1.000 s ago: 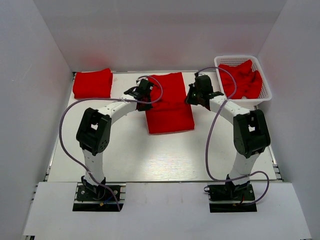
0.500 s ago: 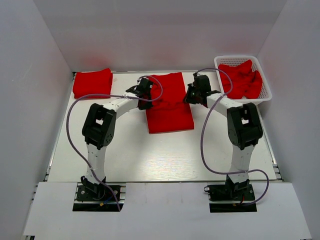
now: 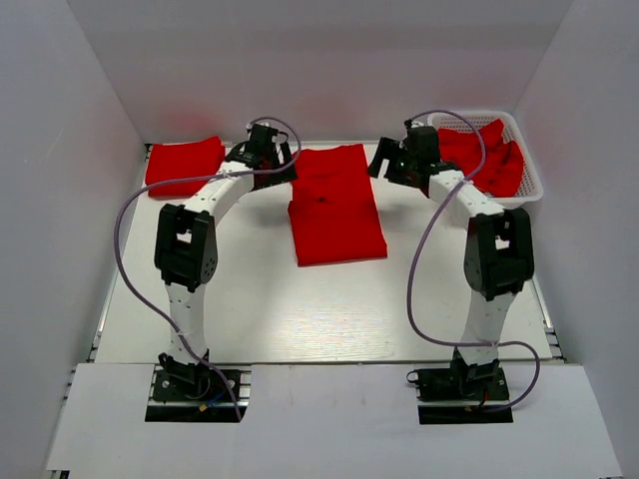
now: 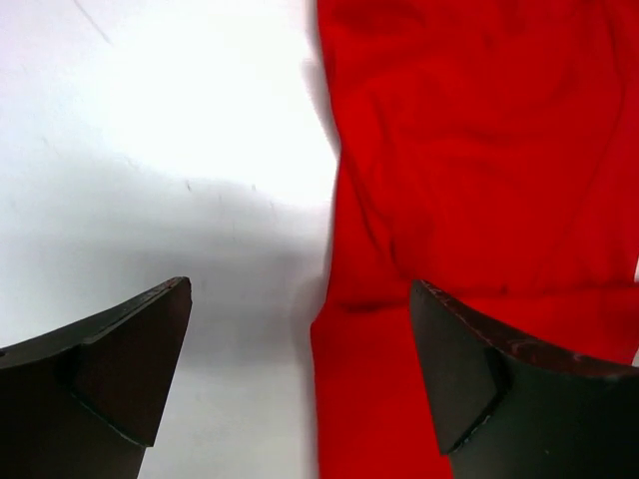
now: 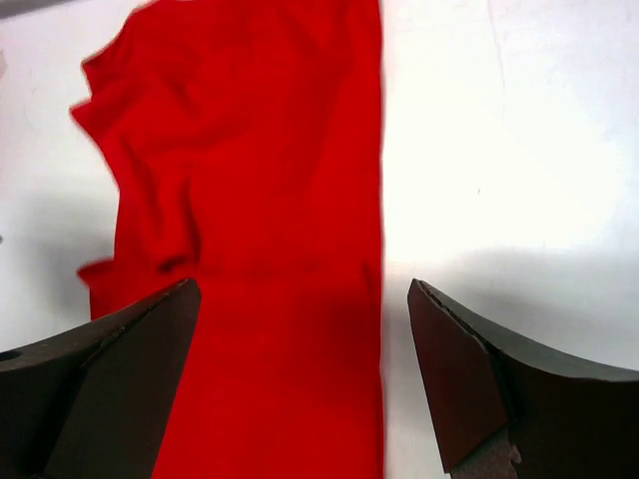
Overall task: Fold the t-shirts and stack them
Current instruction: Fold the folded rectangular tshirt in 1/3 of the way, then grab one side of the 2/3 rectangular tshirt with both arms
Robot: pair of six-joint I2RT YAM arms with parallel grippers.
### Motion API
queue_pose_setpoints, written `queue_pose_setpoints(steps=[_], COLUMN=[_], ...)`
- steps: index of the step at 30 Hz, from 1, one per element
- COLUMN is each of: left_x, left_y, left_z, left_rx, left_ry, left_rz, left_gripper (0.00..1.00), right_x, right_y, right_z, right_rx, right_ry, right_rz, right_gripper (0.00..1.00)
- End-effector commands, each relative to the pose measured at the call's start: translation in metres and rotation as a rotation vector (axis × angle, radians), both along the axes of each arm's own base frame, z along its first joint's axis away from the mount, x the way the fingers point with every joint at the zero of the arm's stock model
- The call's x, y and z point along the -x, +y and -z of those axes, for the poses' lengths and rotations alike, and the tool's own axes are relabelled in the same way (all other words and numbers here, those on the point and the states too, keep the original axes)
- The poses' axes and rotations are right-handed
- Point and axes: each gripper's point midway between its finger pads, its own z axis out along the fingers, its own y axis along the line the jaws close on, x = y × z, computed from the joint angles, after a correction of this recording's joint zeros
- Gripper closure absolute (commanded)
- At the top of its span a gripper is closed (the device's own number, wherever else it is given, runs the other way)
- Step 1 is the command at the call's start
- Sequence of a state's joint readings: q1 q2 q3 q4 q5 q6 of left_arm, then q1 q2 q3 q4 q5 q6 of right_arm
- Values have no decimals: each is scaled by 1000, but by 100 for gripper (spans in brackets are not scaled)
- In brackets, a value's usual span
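Observation:
I will move my open left gripper back and down onto the long red t-shirt's near corner on the gripper's own side (image 3: 301, 261), because that corner is flat and uncovered.
One red t-shirt (image 3: 335, 205) lies as a long folded rectangle in the middle of the table. My left gripper (image 3: 272, 164) hovers open at its far left corner. In the left wrist view the shirt's left edge (image 4: 479, 150) runs between the spread fingers (image 4: 130, 369) of that gripper (image 4: 300, 379), which hold nothing. My right gripper (image 3: 385, 165) hovers open at the far right corner. Here the shirt's right edge (image 5: 260, 200) passes between the jaws of the right gripper (image 5: 300, 384), also empty. A folded red t-shirt (image 3: 185, 166) rests at the back left.
A white lattice basket (image 3: 531, 190) at the back right holds crumpled red t-shirts (image 3: 485, 158). White walls enclose the table on the left, back and right. Purple cables loop from both arms over the tabletop (image 3: 300, 309).
Both grippers went from shut to open and let go of the middle shirt. Both arms have stretched toward the back of the table, the left one also moving left.

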State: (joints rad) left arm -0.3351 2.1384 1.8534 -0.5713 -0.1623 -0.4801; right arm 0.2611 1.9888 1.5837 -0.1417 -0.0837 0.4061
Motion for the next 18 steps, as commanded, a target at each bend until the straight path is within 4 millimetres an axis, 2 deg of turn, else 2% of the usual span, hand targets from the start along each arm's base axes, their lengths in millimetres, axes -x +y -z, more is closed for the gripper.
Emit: queue_pose_setpoints(steps=[1, 2, 3, 4, 5, 6, 7, 8, 9, 10, 11, 12, 13, 16, 18], left_x=[51, 63, 71, 99, 112, 122, 142, 154, 157, 174, 183, 191, 196, 206, 206], left_y=[-18, -23, -25, -29, -37, -46, -44, -46, -52, -58, -63, -71, -73, -80, -76], left_z=[-3, 0, -9, 18, 21, 11, 29, 34, 35, 47, 52, 55, 60, 67, 73], left_rx=[33, 39, 64, 104, 131, 166, 153, 148, 156, 152, 156, 157, 143, 131, 109], left_ry=[61, 73, 48, 124, 126, 98, 148, 164, 143, 174, 191, 205, 220, 240, 254], left_rz=[123, 144, 173, 224, 260, 302, 311, 325, 327, 345, 366, 383, 387, 402, 387], left_gripper=[0, 0, 0, 0, 0, 0, 0, 0, 0, 0, 0, 0, 0, 0, 0], right_x=[45, 53, 79, 85, 111, 119, 125, 130, 151, 156, 170, 173, 181, 186, 191], right_y=[-2, -2, -3, -3, -5, -6, -4, -6, -10, -10, -11, -11, -12, -14, -14], right_z=[-17, -13, 18, 10, 31, 36, 19, 22, 42, 41, 56, 57, 65, 73, 80], right_rx=[1, -2, -5, -18, -26, -38, -56, -62, -68, -77, -74, -74, -73, -73, -69], right_ry=[7, 19, 100, 76, 139, 157, 112, 114, 158, 152, 184, 182, 203, 214, 233], right_rz=[-56, -61, -87, -94, -111, -106, -114, -112, -116, -119, -129, -133, -136, -144, -153], right_gripper=[10, 10, 10, 10, 10, 10, 10, 10, 10, 10, 10, 10, 10, 10, 10])
